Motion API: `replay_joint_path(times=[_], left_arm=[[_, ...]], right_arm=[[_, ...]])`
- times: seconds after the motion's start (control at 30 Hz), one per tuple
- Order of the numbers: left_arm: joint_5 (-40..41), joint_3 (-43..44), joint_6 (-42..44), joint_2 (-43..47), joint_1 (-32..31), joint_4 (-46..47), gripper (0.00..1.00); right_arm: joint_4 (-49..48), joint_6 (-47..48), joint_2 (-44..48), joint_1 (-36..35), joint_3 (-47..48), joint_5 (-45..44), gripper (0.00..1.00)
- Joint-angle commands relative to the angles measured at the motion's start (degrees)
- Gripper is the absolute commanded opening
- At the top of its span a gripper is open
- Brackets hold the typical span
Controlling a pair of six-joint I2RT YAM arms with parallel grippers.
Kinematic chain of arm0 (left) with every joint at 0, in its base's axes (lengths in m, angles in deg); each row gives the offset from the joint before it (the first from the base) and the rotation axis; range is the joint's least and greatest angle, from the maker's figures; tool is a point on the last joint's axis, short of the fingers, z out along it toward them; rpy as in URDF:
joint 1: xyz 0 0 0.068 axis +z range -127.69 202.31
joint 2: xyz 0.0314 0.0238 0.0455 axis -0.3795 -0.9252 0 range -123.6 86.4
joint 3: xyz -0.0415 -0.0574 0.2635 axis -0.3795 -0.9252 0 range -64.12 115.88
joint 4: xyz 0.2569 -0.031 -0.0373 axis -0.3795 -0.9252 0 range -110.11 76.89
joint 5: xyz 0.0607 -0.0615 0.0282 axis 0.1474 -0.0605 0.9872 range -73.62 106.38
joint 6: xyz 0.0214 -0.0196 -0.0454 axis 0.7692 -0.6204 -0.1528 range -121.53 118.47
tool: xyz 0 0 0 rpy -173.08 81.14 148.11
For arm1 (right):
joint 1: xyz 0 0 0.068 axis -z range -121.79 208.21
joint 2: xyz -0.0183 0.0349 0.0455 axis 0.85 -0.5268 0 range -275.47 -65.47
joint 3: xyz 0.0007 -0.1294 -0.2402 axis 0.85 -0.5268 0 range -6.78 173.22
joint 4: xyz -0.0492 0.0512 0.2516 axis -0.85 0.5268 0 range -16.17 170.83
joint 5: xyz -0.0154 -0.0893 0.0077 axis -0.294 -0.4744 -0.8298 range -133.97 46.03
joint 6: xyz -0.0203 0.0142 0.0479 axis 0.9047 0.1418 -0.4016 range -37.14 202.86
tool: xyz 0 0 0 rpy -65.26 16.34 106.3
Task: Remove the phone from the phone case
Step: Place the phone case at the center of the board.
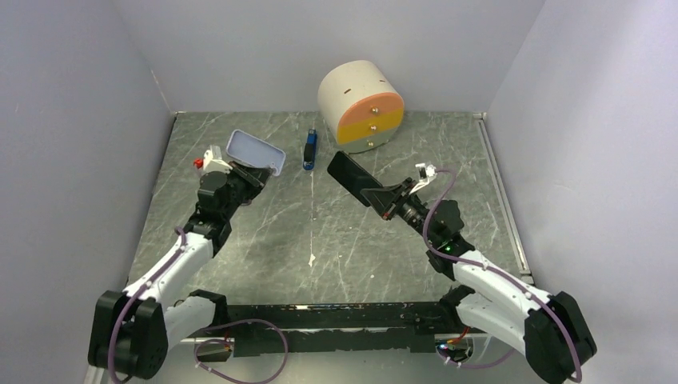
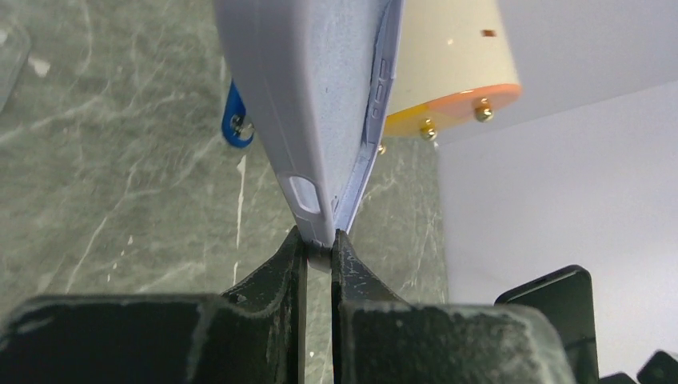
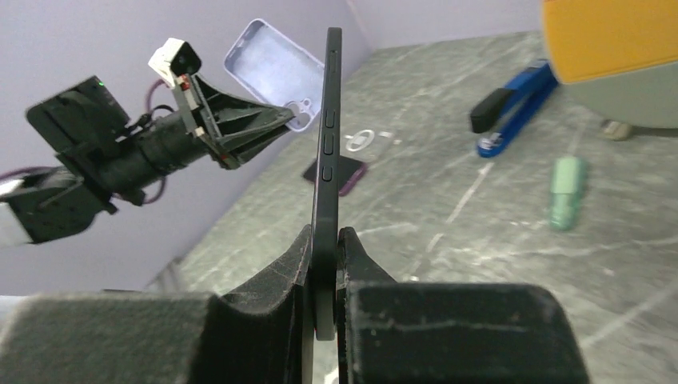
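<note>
The bare tabletop by the stapler is below my left gripper and to its right in the top view, so I will lower the empty phone case there next and let it go.
My left gripper (image 1: 240, 172) is shut on the rim of the lavender phone case (image 1: 256, 151), held above the table at the left; the case is empty. In the left wrist view the case (image 2: 320, 104) rises from my closed jaws (image 2: 318, 244). My right gripper (image 1: 382, 196) is shut on the black phone (image 1: 350, 176), held apart from the case at centre right. In the right wrist view the phone (image 3: 326, 136) stands edge-on between my fingers (image 3: 324, 240), with the case (image 3: 268, 68) and the left gripper behind it.
A cylindrical drawer unit (image 1: 361, 106) with orange and yellow fronts stands at the back. A blue stapler (image 1: 310, 150) lies between case and phone. In the right wrist view a green object (image 3: 565, 190) and a dark small item (image 3: 336, 174) lie on the table.
</note>
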Motion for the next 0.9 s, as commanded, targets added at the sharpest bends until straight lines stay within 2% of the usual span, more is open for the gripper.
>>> replay_joint_path(times=[0.0, 0.3, 0.63, 0.87], left_arm=[[-2.7, 2.9, -5.6, -4.8, 0.6, -0.3, 0.02], [-4.7, 7.3, -17.9, -18.7, 0.5, 0.0, 0.02], [-4.3, 13.7, -30.2, -29.5, 0.4, -7.5, 0.03], [-5.6, 15.3, -35.1, -35.6, -0.2, -3.9, 0.02]], right_arm=[[4.9, 8.5, 5.5, 0.2, -0.3, -6.3, 0.00], [8.0, 12.6, 9.9, 0.2, -2.8, -11.5, 0.00], [7.7, 13.5, 9.5, 0.2, -3.6, -13.0, 0.00], [7.8, 14.0, 9.2, 0.2, -3.6, -13.7, 0.00]])
